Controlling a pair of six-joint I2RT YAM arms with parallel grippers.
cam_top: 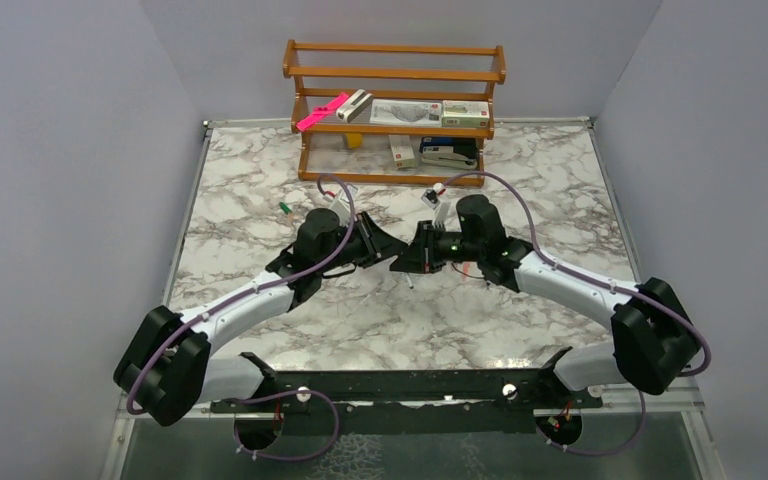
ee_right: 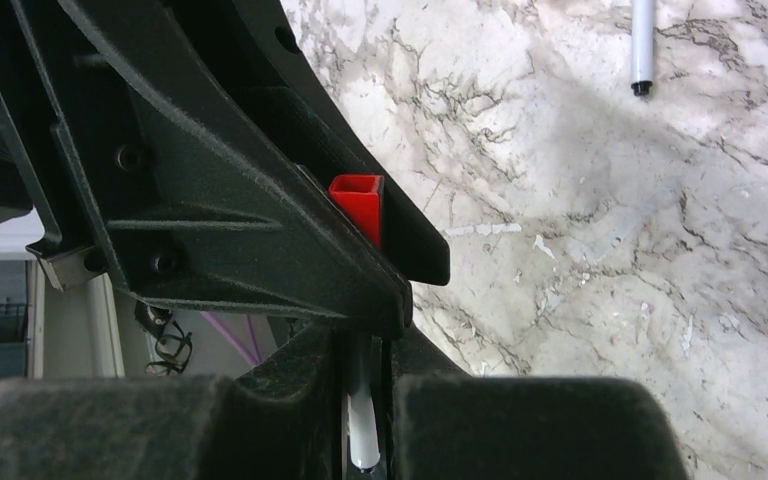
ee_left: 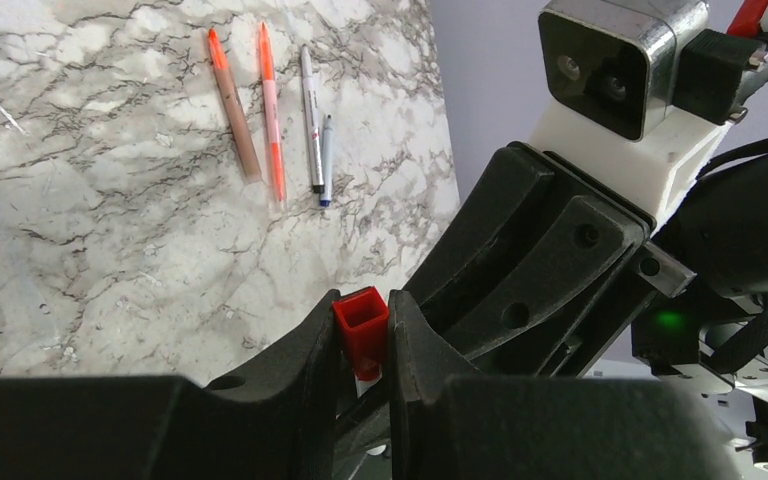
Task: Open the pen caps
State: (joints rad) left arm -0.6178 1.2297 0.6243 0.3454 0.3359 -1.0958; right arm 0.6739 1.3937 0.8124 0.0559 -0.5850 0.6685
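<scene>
The robot's right gripper has to go down and to its right in the top view, to the bare gap [cam_top: 476, 269] beside the pink pen, and let go of the body of the white pen.
My left gripper [ee_left: 362, 312] is shut on a red pen cap [ee_left: 362, 325], seen end-on as a hollow square. A white pen barrel [ee_right: 360, 420] runs from under the cap into my right gripper [ee_right: 365, 345], which is shut on it. In the right wrist view the red cap [ee_right: 358, 205] sits pinched in the left fingers just above my jaws. In the top view the left gripper [cam_top: 385, 248] and right gripper [cam_top: 412, 258] meet tip to tip over the table's middle. A loose green cap [cam_top: 285, 208] lies left of the left arm.
Several pens [ee_left: 272, 110] lie side by side on the marble, partly hidden under the right arm in the top view [cam_top: 467, 268]. A wooden rack [cam_top: 392, 128] at the back holds a pink bar [cam_top: 322, 112], boxes and a black stapler [cam_top: 450, 155].
</scene>
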